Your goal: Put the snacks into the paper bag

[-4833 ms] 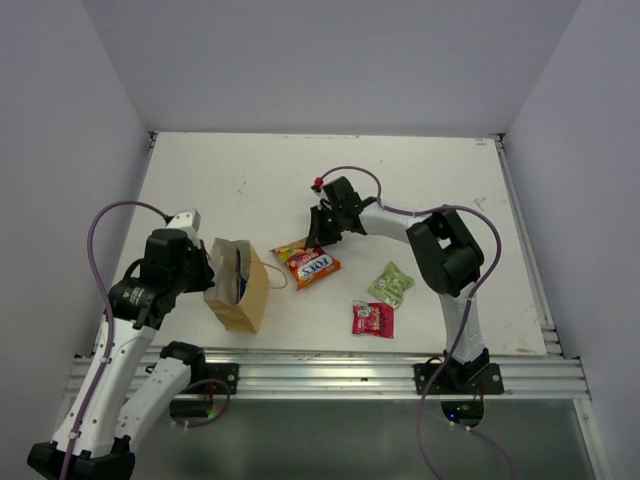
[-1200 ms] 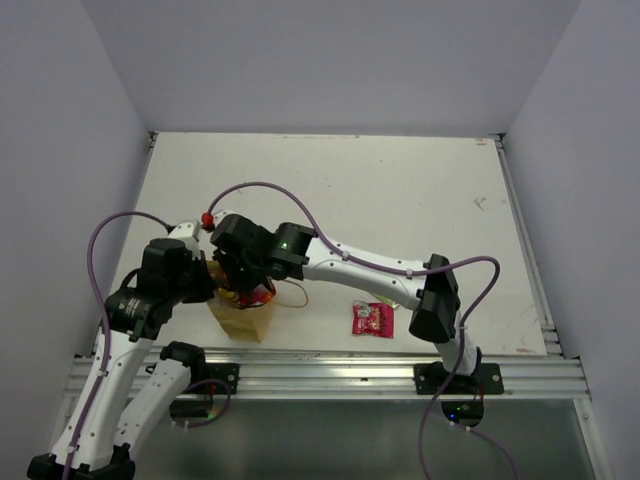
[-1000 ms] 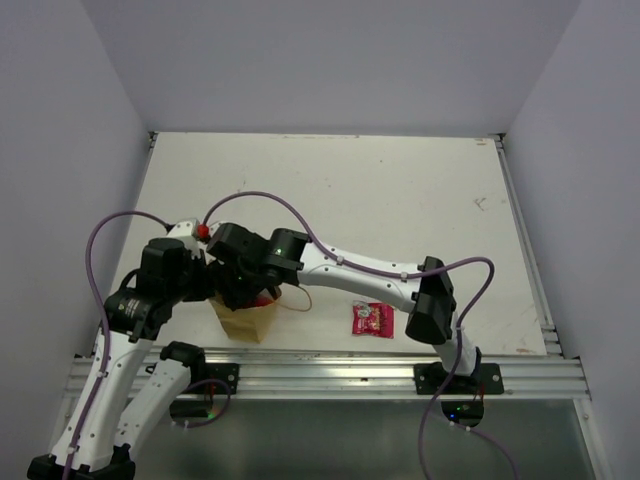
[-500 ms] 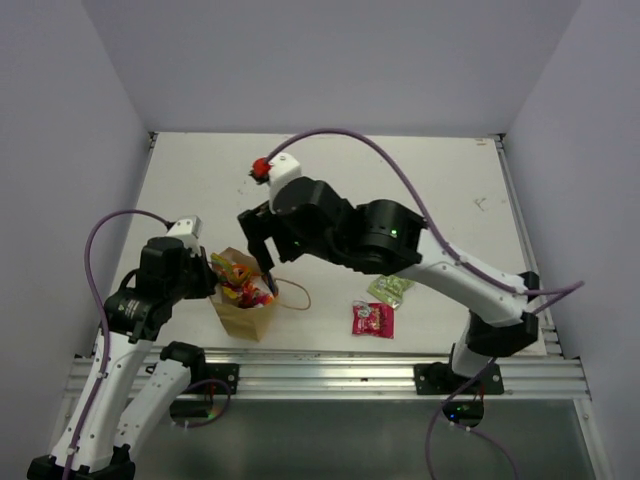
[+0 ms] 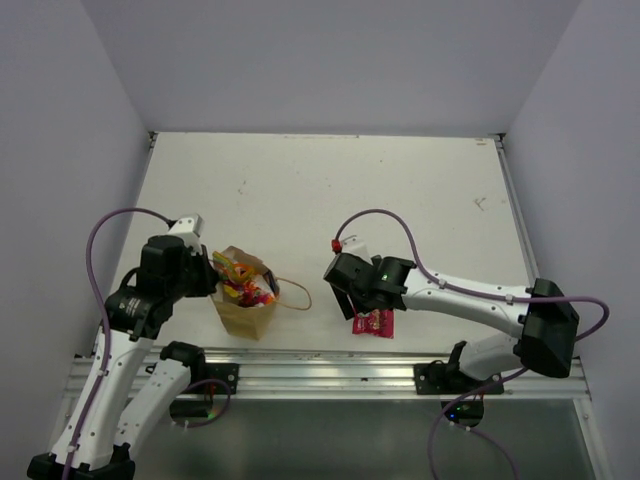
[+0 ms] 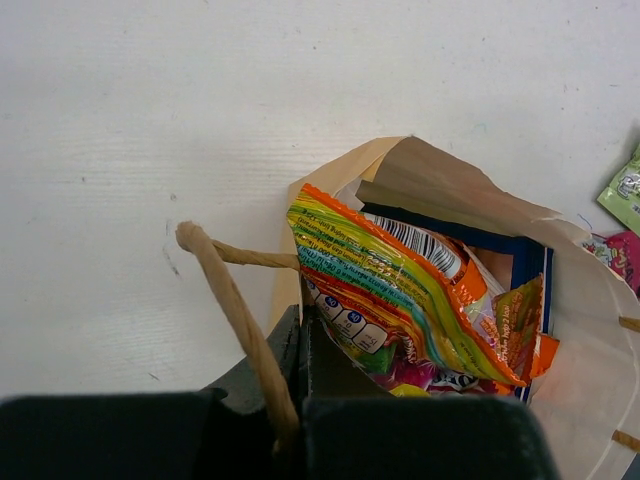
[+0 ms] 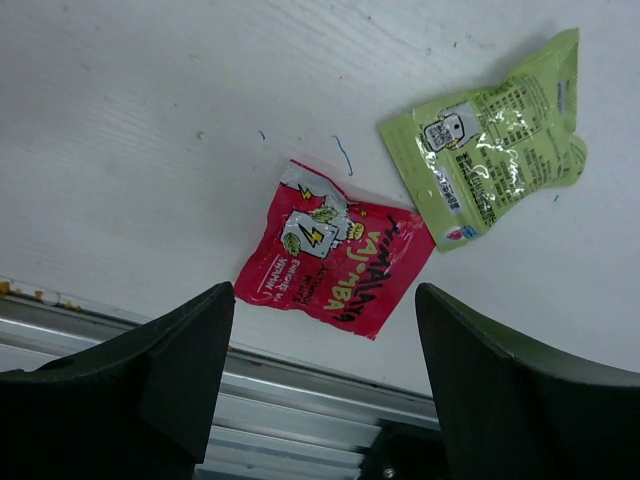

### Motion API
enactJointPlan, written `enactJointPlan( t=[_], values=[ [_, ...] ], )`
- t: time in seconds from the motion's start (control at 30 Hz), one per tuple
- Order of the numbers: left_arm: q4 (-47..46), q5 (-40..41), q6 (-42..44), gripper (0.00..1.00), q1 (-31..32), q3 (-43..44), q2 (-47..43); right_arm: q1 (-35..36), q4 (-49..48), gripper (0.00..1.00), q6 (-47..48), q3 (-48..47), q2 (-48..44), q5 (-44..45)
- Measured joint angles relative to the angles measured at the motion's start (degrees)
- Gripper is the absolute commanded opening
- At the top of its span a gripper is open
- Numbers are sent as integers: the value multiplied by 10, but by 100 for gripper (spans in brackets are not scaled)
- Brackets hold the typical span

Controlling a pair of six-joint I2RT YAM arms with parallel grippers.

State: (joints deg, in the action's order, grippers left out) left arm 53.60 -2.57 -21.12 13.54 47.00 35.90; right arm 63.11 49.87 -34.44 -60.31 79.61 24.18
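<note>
The robot's right gripper should next move slightly away from the pale green packet, then go down onto the pink packet's white-edged end, because that end lies free.
The paper bag stands upright at the near left. The red-orange candy bag sticks out of its mouth. In the left wrist view the candy bag lies over the dark blue crisp bag inside the paper bag. My left gripper is shut on the bag's left wall, beside a string handle. My right gripper hangs open and empty just above the pink packet. The pale green packet lies flat beside it. In the top view the pink packet shows under the right gripper.
A metal rail runs along the table's near edge, close to the pink packet. The bag's other string handle loops out to the right on the table. Grey walls close the table on three sides.
My right gripper let go of the red-orange candy bag in the paper bag, opened, rose, and swung right and down over the pink packet. The left gripper kept its hold.
</note>
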Motion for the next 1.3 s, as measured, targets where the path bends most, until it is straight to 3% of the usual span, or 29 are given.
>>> enactJointPlan(
  t=[0.33, 0.63, 0.73, 0.77, 0.83, 0.87, 0.9, 1.13, 1.3],
  values=[
    [-3, -3, 8, 0, 1, 0, 4, -10, -113, 76, -35, 82, 51, -33],
    [-3, -2, 8, 0, 2, 0, 3, -40, -152, 71, -42, 108, 93, -61],
    [-3, -2, 8, 0, 4, 0, 3, -45, -151, 60, -45, 113, 93, -61],
    [-3, -2, 8, 0, 4, 0, 3, -47, -151, 47, -46, 114, 92, -60],
    [-3, -2, 8, 0, 4, 0, 3, -49, -151, 32, -47, 116, 92, -60],
    [-3, -2, 8, 0, 4, 0, 3, -50, -153, 11, -50, 117, 92, -62],
    [-3, -2, 8, 0, 4, 0, 3, -51, -152, 1, -49, 119, 92, -63],
    [-3, -2, 8, 0, 4, 0, 2, -50, -120, 0, -49, 101, 79, -63],
    [-3, -2, 8, 0, 4, 0, 1, -45, -36, 0, -27, -45, 68, -54]
  ],
)
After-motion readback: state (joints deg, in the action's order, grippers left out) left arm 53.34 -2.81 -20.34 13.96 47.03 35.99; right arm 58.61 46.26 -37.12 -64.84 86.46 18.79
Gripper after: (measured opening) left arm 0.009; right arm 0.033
